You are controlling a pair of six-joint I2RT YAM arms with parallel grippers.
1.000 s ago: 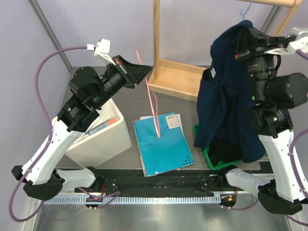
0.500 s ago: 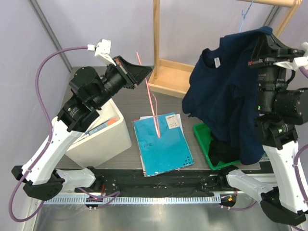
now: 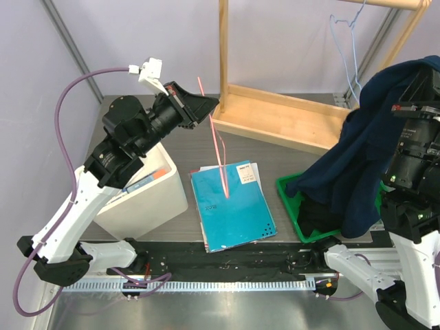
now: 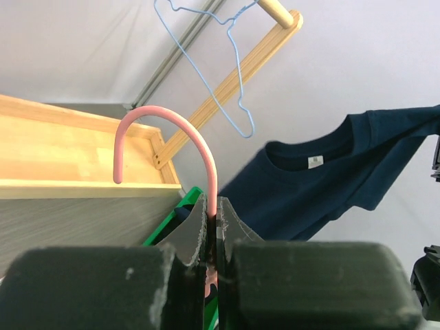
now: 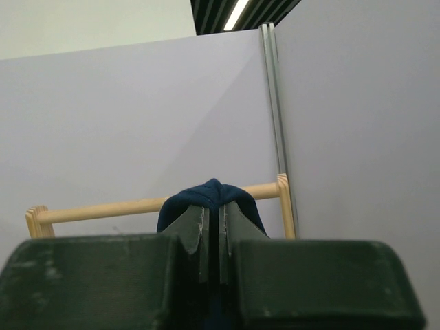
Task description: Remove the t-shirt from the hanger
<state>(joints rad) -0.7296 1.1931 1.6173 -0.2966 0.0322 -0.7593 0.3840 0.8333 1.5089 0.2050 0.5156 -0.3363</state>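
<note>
I will next tip my right gripper down and over toward the green bin and let go of the held fold of the shirt inside, because the lower part of the shirt already drapes there.
The navy t-shirt (image 3: pixel 354 168) hangs from my right gripper (image 3: pixel 427 72) at the far right, its lower part draping into the green bin (image 3: pixel 292 196). That gripper (image 5: pixel 213 218) is shut on a fold of the shirt (image 5: pixel 210 194). The blue wire hanger (image 3: pixel 348 45) hangs bare on the wooden rail (image 3: pixel 392 3). My left gripper (image 3: pixel 208 104) is raised at the left. It is shut on a pink plastic hanger (image 3: pixel 218 148). In the left wrist view the left gripper (image 4: pixel 212 206) grips the pink hanger (image 4: pixel 199 141). The blue hanger (image 4: pixel 230 65) and the shirt (image 4: pixel 330 179) lie beyond.
The wooden rack base (image 3: pixel 275 117) and its upright post (image 3: pixel 223 48) stand at the back middle. A teal notebook (image 3: pixel 234 206) lies at the front middle. A white box (image 3: pixel 151 189) sits under the left arm.
My right gripper has moved right and to the front with the t-shirt. The shirt has come off the blue wire hanger, which now hangs bare. The left arm has barely moved.
</note>
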